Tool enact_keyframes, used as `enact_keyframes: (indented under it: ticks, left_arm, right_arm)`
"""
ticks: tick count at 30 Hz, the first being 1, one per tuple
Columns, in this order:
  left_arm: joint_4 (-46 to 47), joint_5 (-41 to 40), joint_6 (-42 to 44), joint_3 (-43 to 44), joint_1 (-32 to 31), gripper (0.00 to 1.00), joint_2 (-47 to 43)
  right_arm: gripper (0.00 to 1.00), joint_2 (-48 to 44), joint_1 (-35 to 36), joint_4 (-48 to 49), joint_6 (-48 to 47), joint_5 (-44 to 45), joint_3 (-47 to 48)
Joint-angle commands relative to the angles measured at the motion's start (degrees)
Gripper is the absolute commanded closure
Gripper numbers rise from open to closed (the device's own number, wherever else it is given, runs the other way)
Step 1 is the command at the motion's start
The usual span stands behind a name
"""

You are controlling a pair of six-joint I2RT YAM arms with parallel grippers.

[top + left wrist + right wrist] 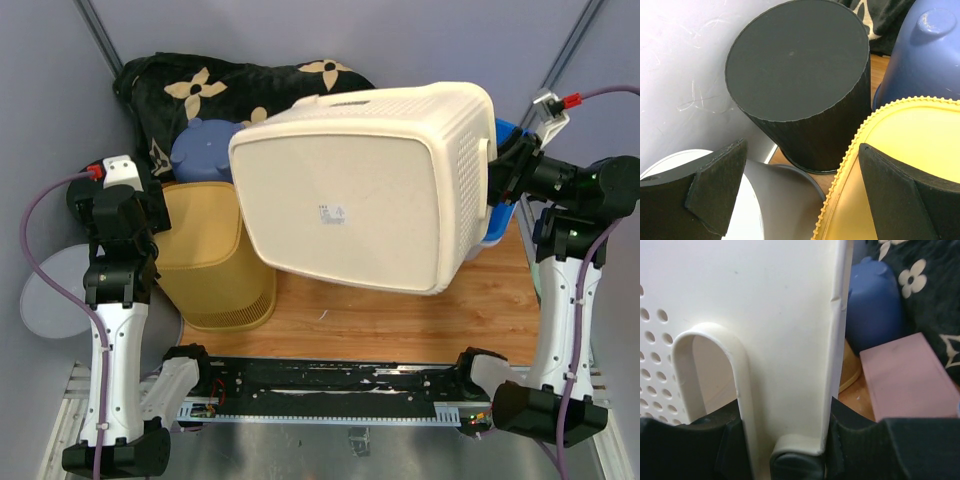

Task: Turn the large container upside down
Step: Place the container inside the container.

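My right gripper turns while moving down and back next, lowers the container's rim toward the wood, and releases, because the container's labelled base still leans toward the front.
The large container [360, 190], a cream plastic basket with perforated walls, is tipped over so its labelled base faces up and toward the front. In the top view it covers the middle of the table. My right gripper [500, 175] is shut on its rim at the right side. In the right wrist view that rim strip [785, 340] runs between the black pads [860, 445], beside the handle cut-out [710, 375]. My left gripper [130, 215] hangs at the left, apart from the container. Its jaws are open and empty [800, 167].
An upturned yellow basket [215, 265] stands left of the container, under my left gripper. Around it are a black round bin [795, 65], a blue tub [205, 150] and a grey bin with a whitish flat top [50, 300]. Black floral fabric [250, 85] lies at the back. A pink box [910, 380] sits behind the container.
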Motion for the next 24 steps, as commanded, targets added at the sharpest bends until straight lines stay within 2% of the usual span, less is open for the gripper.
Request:
enact_keyframes:
  ticks: [1,3,5,7,10,12,21,24]
  left_arm:
    - [-3.9,-0.9,0.8,-1.8,0.5,0.04,1.1]
    - [-3.9,-1.0,0.9,-1.5,0.5,0.04,1.3]
    - [-3.9,-0.8,1.2,-1.2,0.5,0.04,1.6]
    - [-3.9,-0.5,1.2,-1.1,0.5,0.04,1.9]
    - [-4.0,-0.3,1.1,-0.9,0.5,0.04,2.5]
    - [-4.0,-0.4,1.0,-0.8,0.5,0.04,2.7]
    - [-4.0,-0.9,1.6,-1.3,0.5,0.04,2.6]
    - [-3.9,-0.7,1.3,-1.5,0.5,0.04,2.7]
  right_arm:
    - [1.00,-3.4,0.4,6.5,12.6,-5.3,-5.7]
    - [1.00,-4.0,0.3,-0.5,10.6,-8.3,-9.6]
    - [1.00,-5.1,0.3,-11.7,4.2,-10.6,-13.3]
    - [1.00,-5.6,0.2,-27.3,-6.7,-13.4,-14.5]
    - [1.00,-5.2,0.2,-56.4,-28.9,-15.3,-13.5]
    - [1.00,-5.3,0.2,-66.3,-36.1,-15.3,-13.7]
    - [1.00,-11.9,3.2,-68.8,-35.5,-15.4,-29.5]
    - [1.00,-15.3,4.4,-62.8,-28.4,-15.4,-33.5]
